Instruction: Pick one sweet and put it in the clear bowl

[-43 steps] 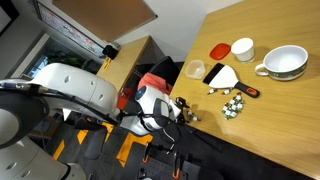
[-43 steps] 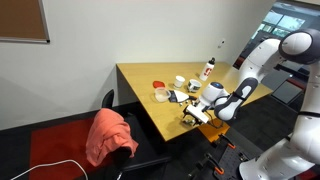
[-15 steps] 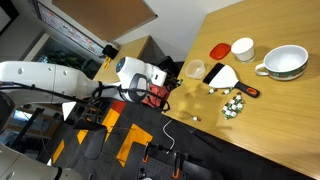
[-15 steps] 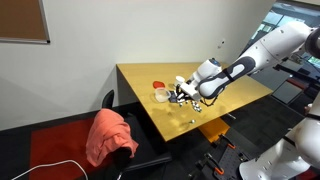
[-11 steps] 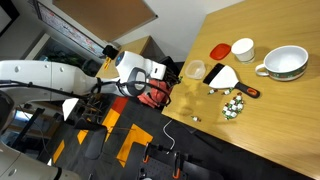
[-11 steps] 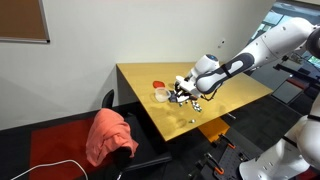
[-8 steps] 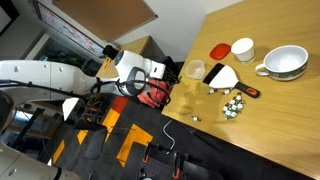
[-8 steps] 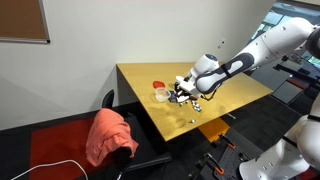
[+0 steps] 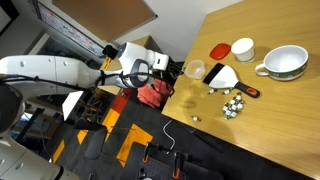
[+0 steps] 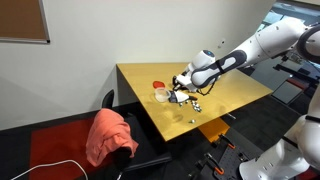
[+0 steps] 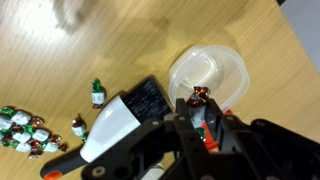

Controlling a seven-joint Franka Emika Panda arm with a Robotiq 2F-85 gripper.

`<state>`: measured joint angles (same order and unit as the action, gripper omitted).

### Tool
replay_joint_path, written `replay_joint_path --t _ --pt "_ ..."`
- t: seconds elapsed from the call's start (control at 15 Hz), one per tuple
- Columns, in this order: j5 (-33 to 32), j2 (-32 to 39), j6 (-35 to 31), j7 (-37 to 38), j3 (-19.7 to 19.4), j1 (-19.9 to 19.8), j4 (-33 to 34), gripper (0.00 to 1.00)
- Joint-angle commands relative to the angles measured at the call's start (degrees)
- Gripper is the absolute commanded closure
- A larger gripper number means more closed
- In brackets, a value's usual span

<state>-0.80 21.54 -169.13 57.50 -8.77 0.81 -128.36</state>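
My gripper moves outward over the clear bowl's open middle next, then lowers to open. The sweet hangs only at the bowl's near rim.
My gripper (image 11: 200, 118) is shut on a sweet (image 11: 198, 98). Its white body sits between the fingers and its red-brown twisted end sticks out. In the wrist view the sweet hangs over the near rim of the clear bowl (image 11: 215, 68). Both exterior views show the gripper (image 9: 168, 66) (image 10: 177, 88) right beside the clear bowl (image 9: 194, 70) (image 10: 161, 95) at the table's edge. Several more wrapped sweets (image 9: 233, 105) (image 10: 197, 103) (image 11: 22, 131) lie in a loose pile on the wooden table. The clear bowl is empty.
A black and white flat scoop (image 9: 221, 75) (image 11: 130, 110) lies next to the clear bowl. Behind it stand a red lid (image 9: 220, 49), a white cup (image 9: 242, 48) and a large white bowl (image 9: 285, 63). One stray sweet (image 9: 195, 117) lies near the table's front edge. A red cloth (image 10: 110, 133) drapes a chair.
The arm has carried the sweet closer to the clear bowl and now hovers at its rim. The gripper was open at first and has since shut on the sweet.
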Motion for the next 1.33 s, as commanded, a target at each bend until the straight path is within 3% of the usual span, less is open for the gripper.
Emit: replay_joint_path --t 0.0,0.27,0.53,0.6,1.07,1.13,1.27 --pt "2.08 6.63 5.76 -2.86 -1.25 1.16 10.51 0.94" --pt "2.36 12.87 11.83 -5.03 -0.7 0.74 19.19 0.94" --pt "3.09 17.29 13.02 -6.16 -0.09 0.32 24.01 0.94" --pt "3.4 18.0 13.25 -6.47 0.14 0.21 24.73 0.58" --pt "5.76 20.12 13.26 -9.62 0.71 0.2 26.75 0.07" --pt "5.87 20.1 13.24 -9.77 0.72 0.26 26.82 0.01" --pt "6.44 20.11 13.42 -10.25 0.63 0.39 27.03 0.0"
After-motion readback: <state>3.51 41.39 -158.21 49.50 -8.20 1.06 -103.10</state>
